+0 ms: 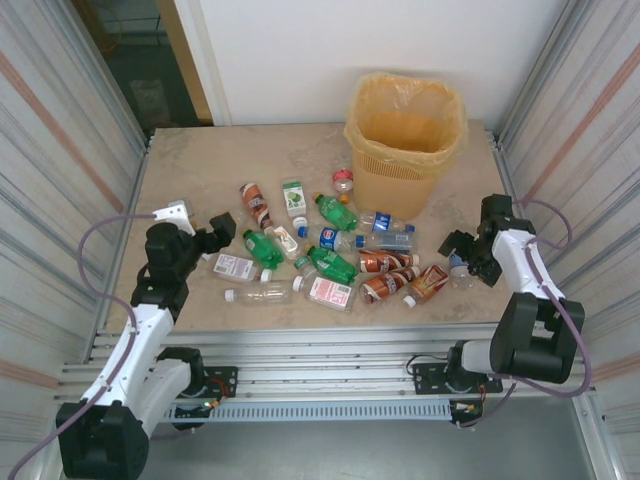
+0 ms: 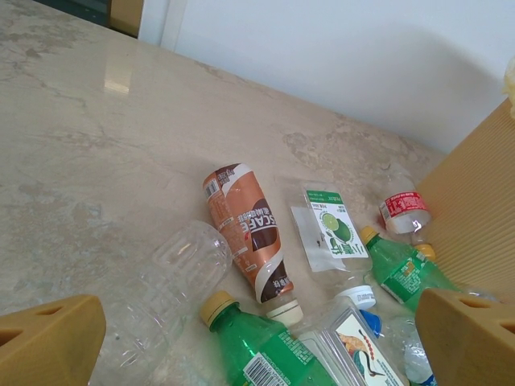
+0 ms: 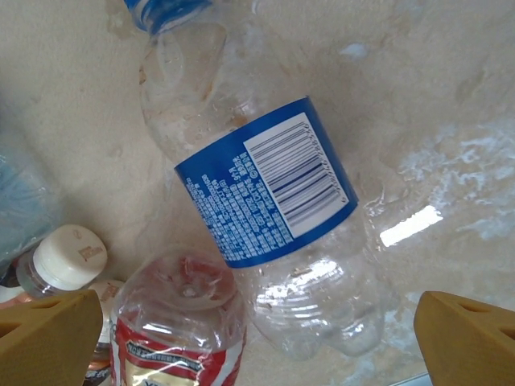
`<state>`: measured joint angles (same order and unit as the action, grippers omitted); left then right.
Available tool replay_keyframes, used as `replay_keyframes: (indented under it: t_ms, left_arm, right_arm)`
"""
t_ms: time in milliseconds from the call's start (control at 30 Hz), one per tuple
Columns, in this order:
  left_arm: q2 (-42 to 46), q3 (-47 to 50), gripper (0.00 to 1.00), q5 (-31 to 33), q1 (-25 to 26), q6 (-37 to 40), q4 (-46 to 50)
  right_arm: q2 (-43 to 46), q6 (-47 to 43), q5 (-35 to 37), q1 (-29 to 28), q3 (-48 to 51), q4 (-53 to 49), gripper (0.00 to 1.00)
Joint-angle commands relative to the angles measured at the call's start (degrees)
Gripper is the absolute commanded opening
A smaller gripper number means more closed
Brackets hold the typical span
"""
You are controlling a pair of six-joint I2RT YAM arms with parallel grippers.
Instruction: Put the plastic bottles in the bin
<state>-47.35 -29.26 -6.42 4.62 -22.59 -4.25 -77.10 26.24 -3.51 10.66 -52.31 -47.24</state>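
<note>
My right gripper is still open above the clear bottle (image 1: 462,281) (image 3: 322,314) with the blue label, so it will next move down and outward to the bottle's middle and close there.
Several plastic bottles (image 1: 330,255) lie scattered across the middle of the table, green, brown-labelled, blue-labelled and white-pink ones. The bin (image 1: 405,140), yellow-beige with an orange liner, stands at the back right. My left gripper (image 1: 215,232) is open at the heap's left edge; its wrist view shows a green bottle (image 2: 265,346), a clear one (image 2: 173,281) and a brown-labelled one (image 2: 249,233) ahead of its fingers (image 2: 48,342). My right gripper (image 1: 462,255) hangs open over a clear blue-labelled bottle (image 3: 265,193), whose base lies between the fingers (image 3: 471,338), untouched.
A red-labelled bottle (image 3: 177,330) and a white-capped one (image 3: 68,257) lie close beside the blue-labelled bottle. The bin's wall (image 2: 475,209) rises behind the heap in the left wrist view. Striped curtains (image 1: 60,150) close in both sides of the table.
</note>
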Motion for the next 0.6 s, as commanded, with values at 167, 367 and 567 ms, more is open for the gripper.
replay_keyframes:
  t_ms: [167, 367, 567]
  left_arm:
    - [-0.81, -0.08, 0.99, 0.31, 0.26, -0.97, 0.67]
    - [-1.60, -0.35, 0.99, 0.18, 0.21, -1.12, 0.73]
    - [-3.30, -1.95, 0.99, 0.92, 0.25, -1.68, 2.97]
  right_arm:
    - [-5.85, -0.75, -1.51, 2.31, -2.26, 2.65, 0.96]
    - [-10.36, -0.14, -0.80, 2.87, -3.01, 4.47, 0.89]
    - [-14.86, 0.50, -2.23, 4.17, -3.46, 6.81, 0.79]
